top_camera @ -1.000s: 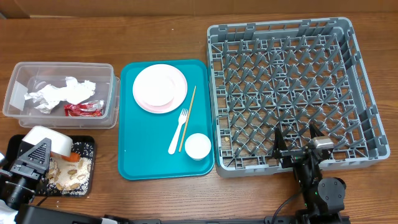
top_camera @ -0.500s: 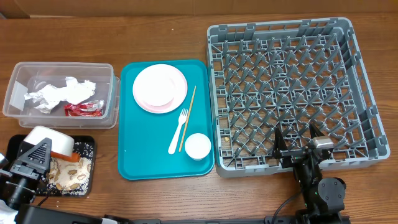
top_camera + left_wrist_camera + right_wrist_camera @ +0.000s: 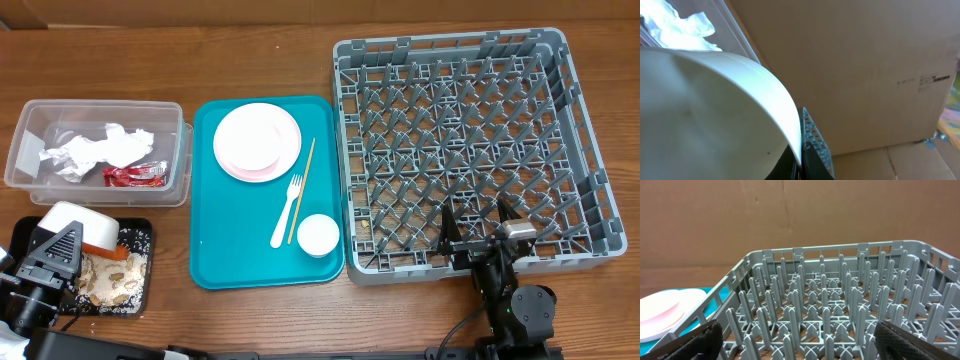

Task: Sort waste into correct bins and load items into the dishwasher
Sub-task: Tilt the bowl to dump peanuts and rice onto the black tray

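I should next swing my left gripper over the bare teal tray beside the fork's handle. Then I should level the bowl (image 3: pixel 80 226), lower it and let go of the bowl's rim.
My left gripper (image 3: pixel 75 238) is shut on the rim of a white bowl (image 3: pixel 80 226), held tilted over the black tray (image 3: pixel 140 262) that holds beige food scraps (image 3: pixel 112 277). In the left wrist view the bowl (image 3: pixel 705 115) fills the lower left of the frame, pinched at my left gripper (image 3: pixel 801 160). The clear tub (image 3: pixel 30 125) holds crumpled napkins (image 3: pixel 95 150) and a red wrapper (image 3: pixel 135 174). On the teal tray (image 3: pixel 215 265) lie a pink plate (image 3: pixel 257 141) with a white one on it, a fork (image 3: pixel 286 211), a chopstick (image 3: pixel 302 190) and a small white cup (image 3: pixel 318 234). My right gripper (image 3: pixel 482 225) is open over the grey rack's (image 3: pixel 460 150) front edge.
The rack's (image 3: pixel 830 305) upright pegs fill the right wrist view, with my right gripper (image 3: pixel 800 340) wide apart in front of them. Brown cardboard stands behind the table. Bare wooden table lies along the far edge and between the containers.
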`<state>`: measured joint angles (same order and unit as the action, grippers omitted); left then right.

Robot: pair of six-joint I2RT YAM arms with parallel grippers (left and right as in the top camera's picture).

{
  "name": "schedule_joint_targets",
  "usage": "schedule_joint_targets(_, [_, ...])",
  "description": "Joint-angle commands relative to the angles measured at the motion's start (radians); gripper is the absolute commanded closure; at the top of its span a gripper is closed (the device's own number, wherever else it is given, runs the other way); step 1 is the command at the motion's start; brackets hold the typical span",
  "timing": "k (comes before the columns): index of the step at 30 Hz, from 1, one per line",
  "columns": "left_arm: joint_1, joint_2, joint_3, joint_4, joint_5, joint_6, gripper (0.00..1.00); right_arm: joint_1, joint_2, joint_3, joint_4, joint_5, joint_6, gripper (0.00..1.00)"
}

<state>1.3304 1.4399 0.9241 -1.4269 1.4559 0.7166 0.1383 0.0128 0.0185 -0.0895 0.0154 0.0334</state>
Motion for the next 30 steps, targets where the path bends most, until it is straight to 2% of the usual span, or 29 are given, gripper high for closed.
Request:
schedule_joint_targets(1, [0.005,-0.015,-0.002,0.013,0.042,0.044,0.96,0.003,-0.008,-0.011,0.008,0.009,-0.001,0.0])
schedule_joint_targets(4, [0.005,-0.015,-0.002,0.0,0.021,0.008,0.96,0.003,-0.008,-0.011,0.008,0.009,-0.001,0.0])
schedule_joint_targets(7, [0.005,-0.015,-0.002,0.021,0.042,0.062,0.96,0.003,-0.008,-0.011,0.008,0.008,-0.001,0.0])
schedule_joint_targets(9, [0.004,-0.015,-0.002,0.003,0.026,0.019,0.96,0.003,-0.008,-0.011,0.008,0.008,-0.001,0.0])
schedule_joint_targets(11, [0.004,-0.015,-0.002,-0.031,0.045,0.059,0.96,0.003,-0.008,-0.011,0.008,0.008,-0.001,0.0])
schedule_joint_targets(13, [0.004,-0.015,-0.002,0.007,0.053,0.122,0.96,0.003,-0.008,-0.011,0.008,0.009,-0.001,0.0])
schedule_joint_targets(15, [0.004,-0.015,-0.002,-0.02,0.027,0.035,0.96,0.003,-0.008,-0.011,0.008,0.008,-0.001,0.0])
schedule_joint_targets(18, [0.004,-0.015,-0.002,-0.002,0.038,0.106,0.96,0.003,-0.008,-0.011,0.008,0.008,-0.001,0.0])
schedule_joint_targets(21, [0.004,-0.014,-0.002,0.014,0.027,0.064,0.96,0.003,-0.008,-0.011,0.008,0.009,-0.001,0.0])
schedule_joint_targets(28, [0.004,-0.014,-0.002,-0.016,0.031,0.048,0.96,0.003,-0.008,-0.011,0.008,0.008,-0.001,0.0])
schedule_joint_targets(30, [0.003,-0.014,-0.002,0.044,0.029,0.068,0.96,0.003,-0.008,-0.011,0.008,0.008,-0.001,0.0])
